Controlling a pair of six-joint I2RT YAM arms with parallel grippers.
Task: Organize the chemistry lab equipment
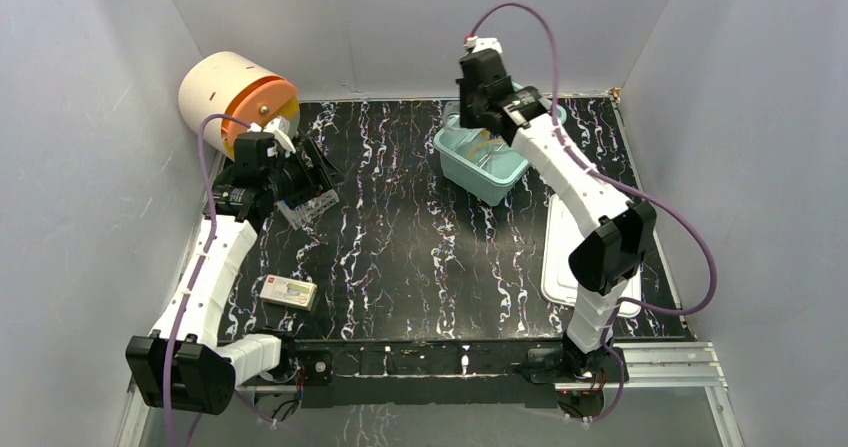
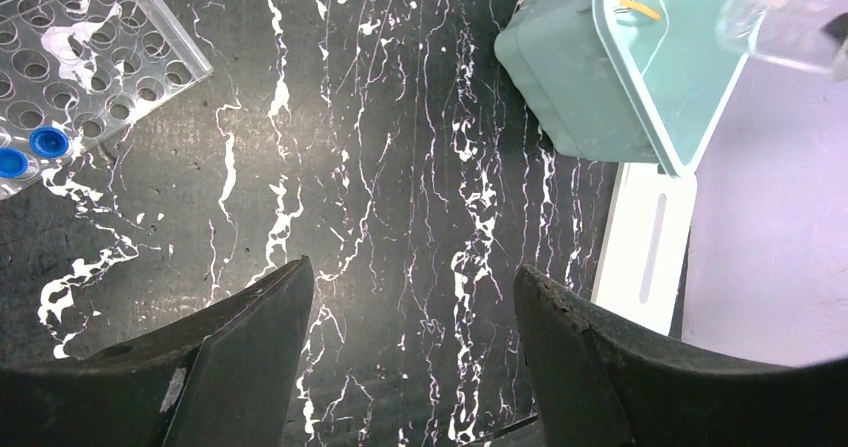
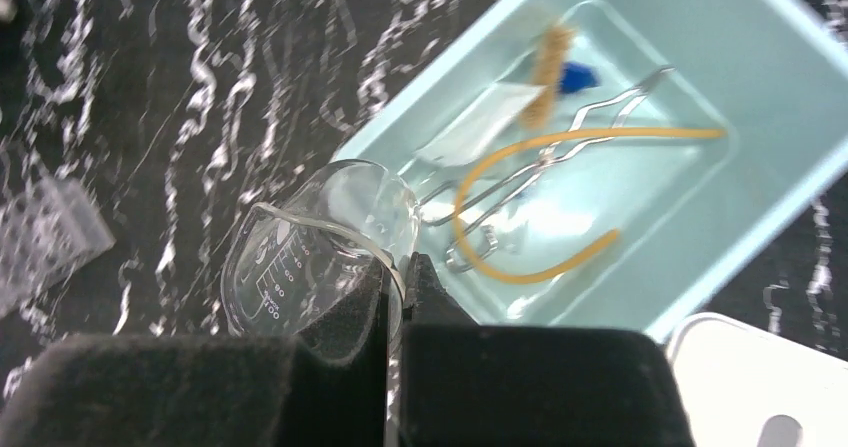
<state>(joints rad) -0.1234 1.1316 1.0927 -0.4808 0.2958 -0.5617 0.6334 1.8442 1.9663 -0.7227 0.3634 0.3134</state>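
Note:
Next, my right gripper goes to the right in the top view and down to free the beaker (image 3: 300, 257), since the tan tube's loop lies below it that way.
My right gripper (image 3: 398, 272) is shut on the rim of a small clear graduated beaker (image 3: 300, 257), held above the far-left edge of the teal tub (image 3: 760, 37). Inside the tub lie a tan rubber tube (image 3: 560, 135), thin metal tongs (image 3: 600, 112), a clear graduated tube with a blue part, a brush (image 3: 548, 62) and a white packet (image 3: 480, 127). My left gripper (image 2: 410, 297) hangs open over bare table with nothing between its fingers. The clear rack (image 2: 90, 57), holding blue-capped items (image 2: 48, 142), lies just in front of it. The top view shows the left gripper (image 1: 315, 172) right beside the rack (image 1: 308, 207).
A white and orange drum (image 1: 240, 97) lies on its side at the back left. A small printed box (image 1: 288, 292) sits near the left arm's base. The flat white slotted lid (image 1: 570, 257) lies right of centre, beside the tub (image 1: 470, 162). Grey walls close three sides.

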